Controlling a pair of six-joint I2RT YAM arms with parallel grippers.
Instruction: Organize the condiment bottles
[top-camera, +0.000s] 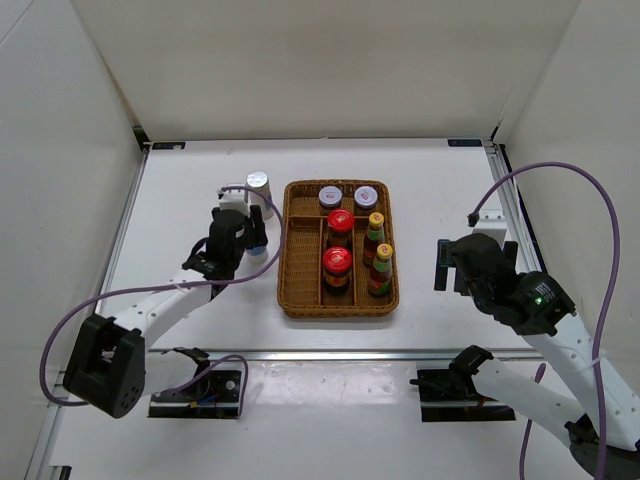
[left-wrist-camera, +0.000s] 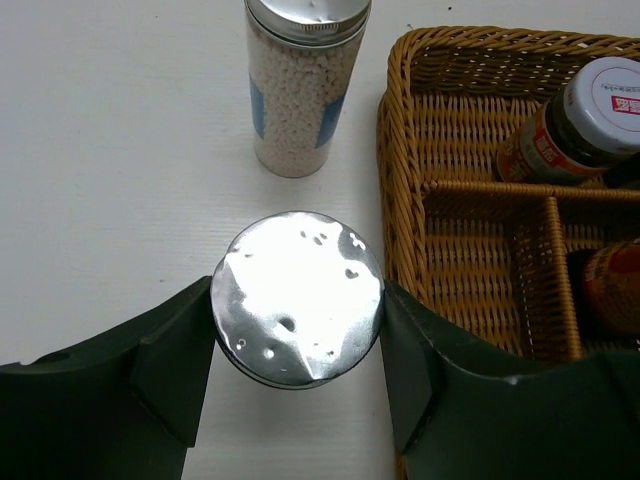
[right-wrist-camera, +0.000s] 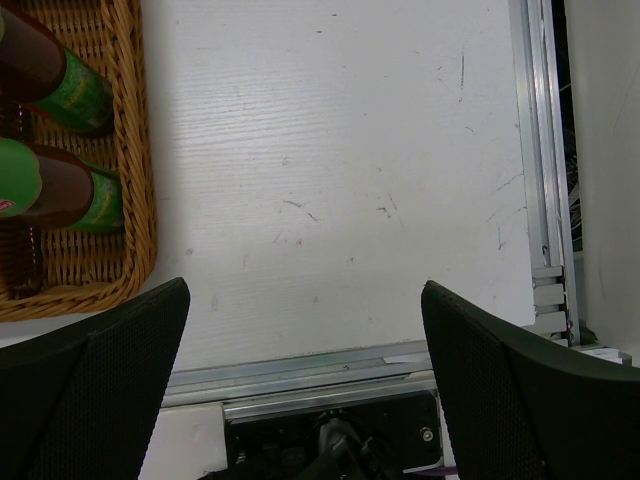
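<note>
I will next lift my left gripper over the tray's side and lower it into the far end of the tray's long section, which lies to its right in the top view.
My left gripper (top-camera: 243, 238) is shut on a white silver-capped shaker (left-wrist-camera: 297, 290), its fingers (left-wrist-camera: 170, 350) pressed on both sides of the cap, just left of the brown wicker tray (top-camera: 300, 290). The second shaker (top-camera: 258, 182) stands on the table beyond it, also in the left wrist view (left-wrist-camera: 300, 90). In the tray stand two grey-lilac-lidded jars (top-camera: 330, 196) (top-camera: 365, 195), two red-lidded jars (top-camera: 340, 222) (top-camera: 336, 262) and two yellow-capped sauce bottles (top-camera: 376, 225) (top-camera: 383, 255). My right gripper (top-camera: 441, 265) is open and empty, right of the tray.
The tray's long left compartment (top-camera: 301, 245) holds nothing. The tray wall (left-wrist-camera: 400, 180) is close to my left gripper's right finger. A metal rail (top-camera: 510, 200) runs along the table's right edge, another rail (right-wrist-camera: 330, 375) along the near edge.
</note>
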